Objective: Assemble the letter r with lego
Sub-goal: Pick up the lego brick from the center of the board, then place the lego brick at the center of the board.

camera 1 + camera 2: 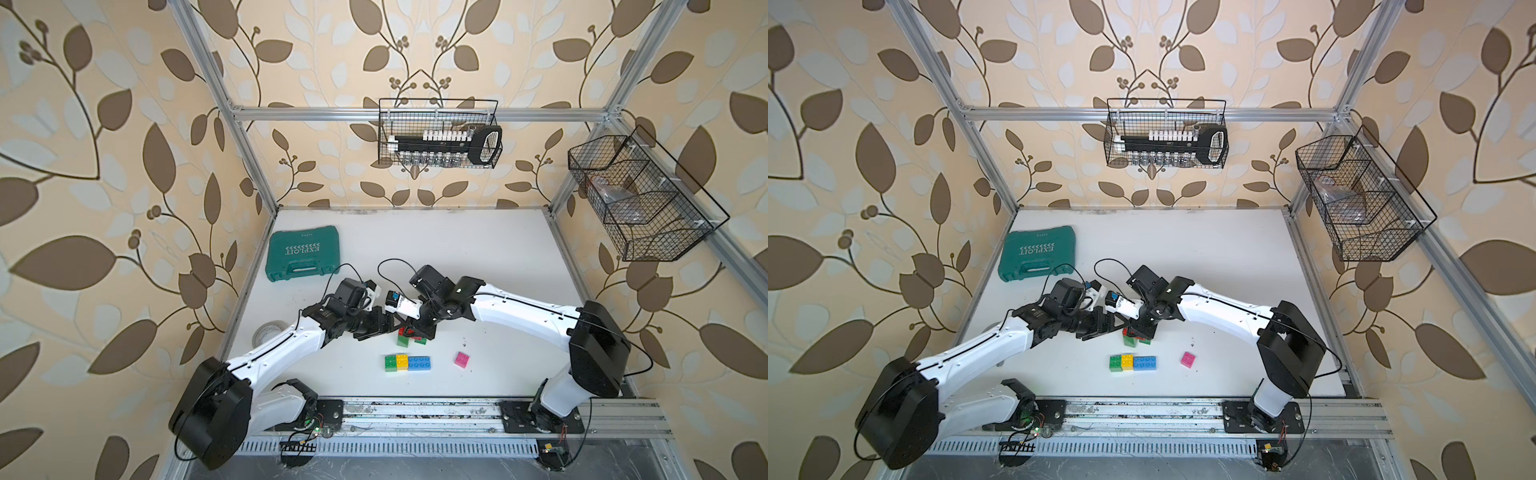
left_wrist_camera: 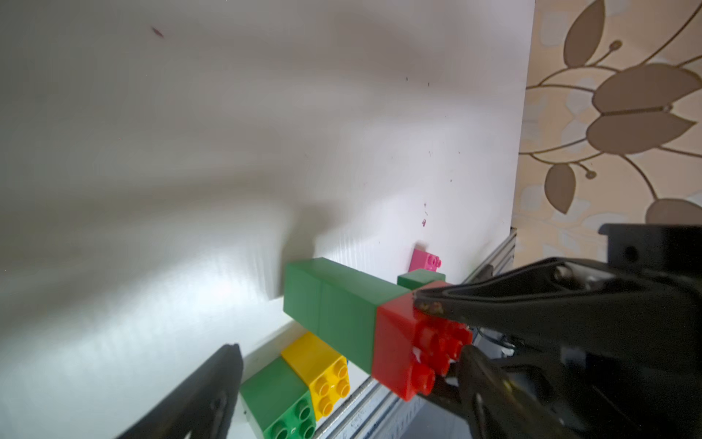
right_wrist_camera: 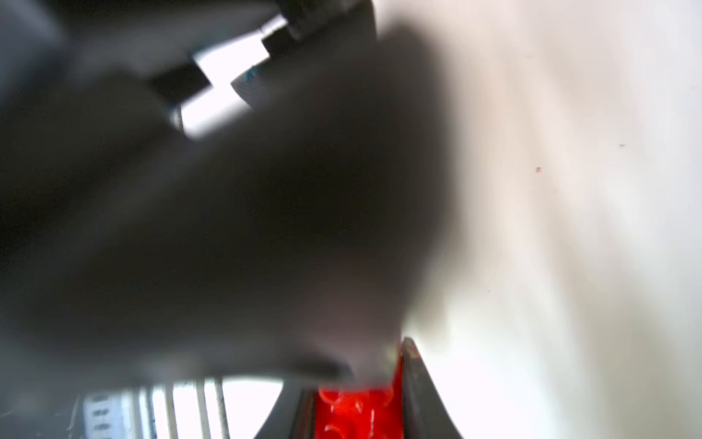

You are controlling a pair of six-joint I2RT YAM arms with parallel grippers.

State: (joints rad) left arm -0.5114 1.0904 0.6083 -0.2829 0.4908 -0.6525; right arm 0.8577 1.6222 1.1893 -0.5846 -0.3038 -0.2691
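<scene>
The tabletop beyond the stack is clear, so I will move the red brick outward with my right gripper, tilt it over, lower it there and let go.
An upright lego stack stands mid-table: a green column capped by a red brick, with another green brick at the red brick's far end. My right gripper is shut on the red brick from above. My left gripper is open beside the stack, one finger well apart from the bricks. I cannot tell whether the stack rests on the table. A flat row of green, yellow and blue bricks lies nearer the front. A pink brick lies alone to its right.
A teal tool case lies at the back left, and a tape roll sits by the left edge under my left arm. Two wire baskets hang on the walls. An aluminium rail runs along the front.
</scene>
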